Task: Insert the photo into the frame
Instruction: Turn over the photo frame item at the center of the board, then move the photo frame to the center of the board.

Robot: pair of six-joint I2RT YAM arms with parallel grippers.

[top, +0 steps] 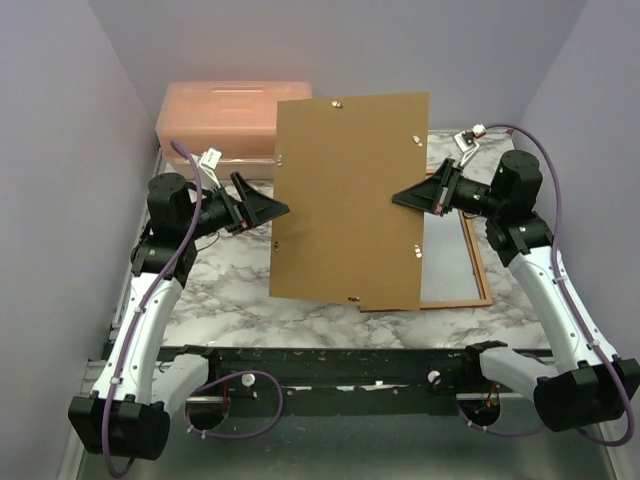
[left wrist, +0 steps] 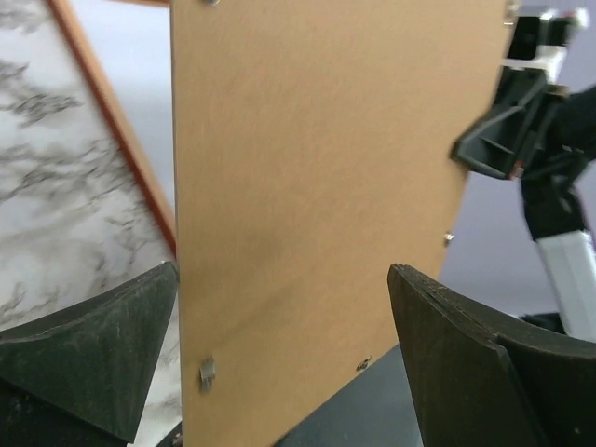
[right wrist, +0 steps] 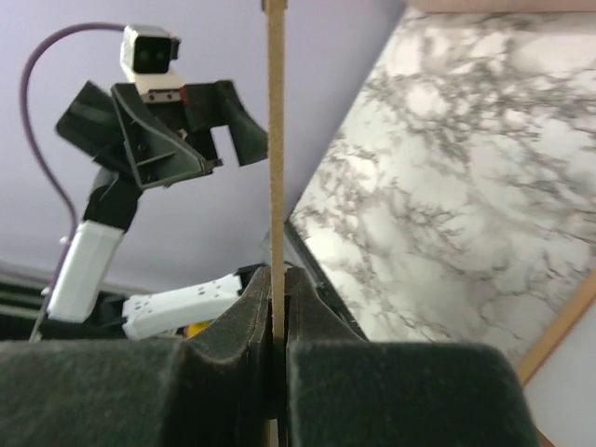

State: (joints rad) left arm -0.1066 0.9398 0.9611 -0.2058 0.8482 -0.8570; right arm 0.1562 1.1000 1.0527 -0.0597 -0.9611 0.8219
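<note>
My left gripper leaves the board and lowers toward the right in the top view onto the frame's side border (left wrist: 127, 145) next, since my right gripper holds the board.
The plain brown backing board (top: 348, 200) is held tilted up above the table. My right gripper (top: 405, 197) is shut on its right edge; in the right wrist view the thin board (right wrist: 276, 140) runs edge-on between the closed jaws of the right gripper (right wrist: 277, 279). My left gripper (top: 268, 208) is open at the board (left wrist: 326, 186)'s left edge, and both its spread fingers (left wrist: 102, 345) are on one side of the board. The frame (top: 481, 270) lies flat on the table under and right of the board; its red-orange border shows in the left wrist view (left wrist: 112, 121). The photo is not in view.
A pale grey sheet (top: 446, 262) fills the frame's opening; I cannot tell what it is. A pink plastic box (top: 220, 115) stands at the back left. The marble table (top: 230, 290) ends at a black rail (top: 330, 365) in front. Lilac walls close in on both sides.
</note>
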